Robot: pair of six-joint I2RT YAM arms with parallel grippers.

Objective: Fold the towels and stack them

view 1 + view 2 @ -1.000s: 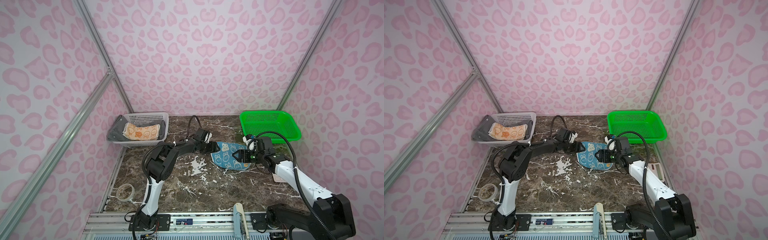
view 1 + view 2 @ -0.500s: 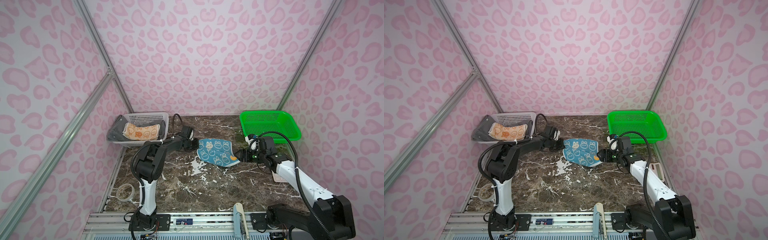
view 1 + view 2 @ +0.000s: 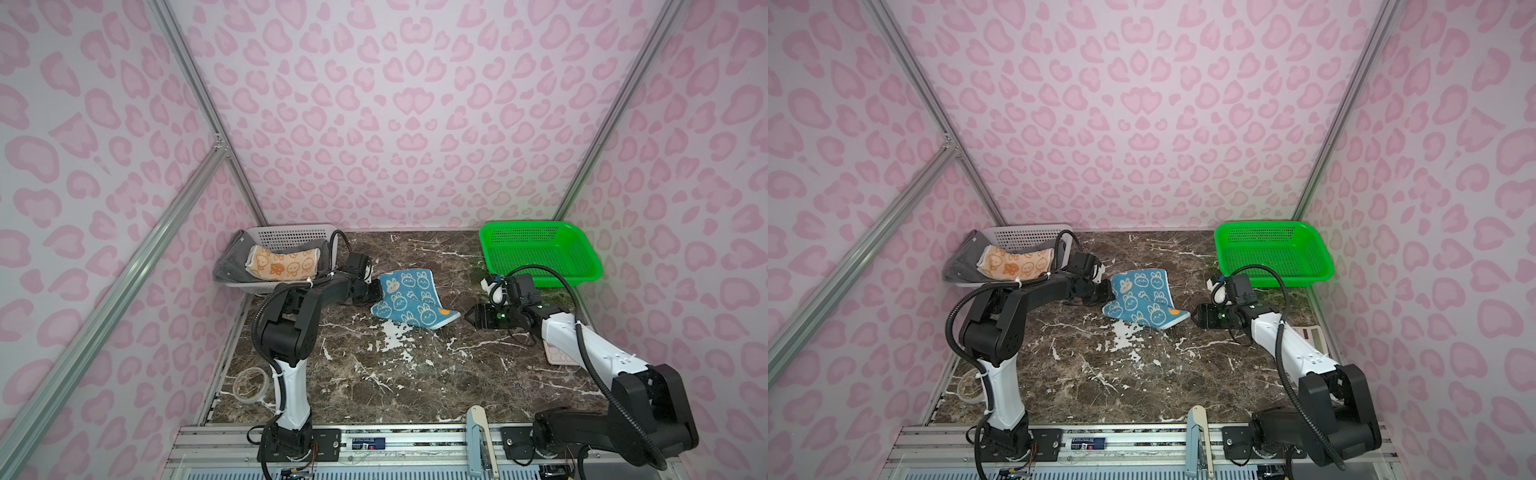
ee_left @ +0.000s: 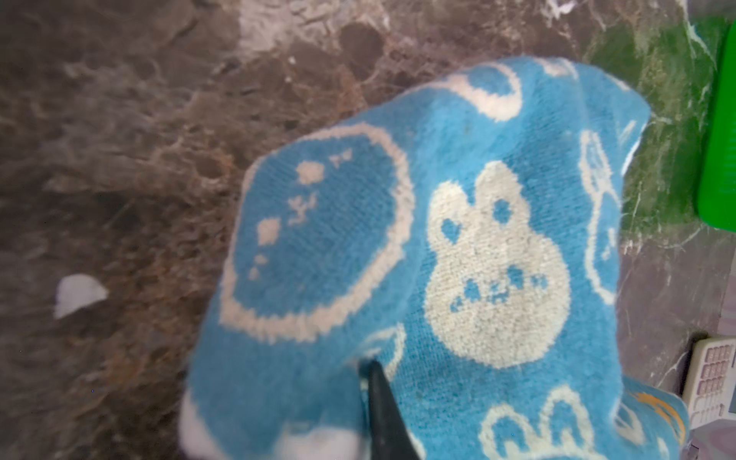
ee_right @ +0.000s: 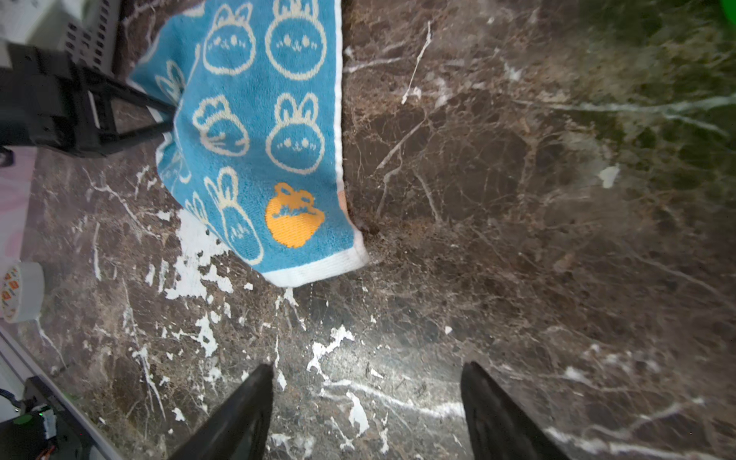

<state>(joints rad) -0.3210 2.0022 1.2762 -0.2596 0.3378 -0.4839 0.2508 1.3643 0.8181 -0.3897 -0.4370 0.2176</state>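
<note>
As the raised corner by the orange print juts toward my open fingertips, I need to lower my right gripper across the bare marble and close on it.
The blue towel with cream rabbit prints lies spread on the marble table, its left edge lifted. My left gripper is shut on that edge. In the left wrist view the blue towel drapes over the jaws and only one finger shows. My right gripper stands open over bare marble, just right of the towel's near corner. The orange towel lies on the dark grey towel in the white basket.
A green basket stands at the back right. A tape roll lies near the left arm's base. A pale keypad sits under the right arm. Pink walls close in three sides.
My left gripper closed on the blue towel and dragged it left, toward the white basket, spreading it out. The right gripper stayed open and almost still, now clear of the towel.
</note>
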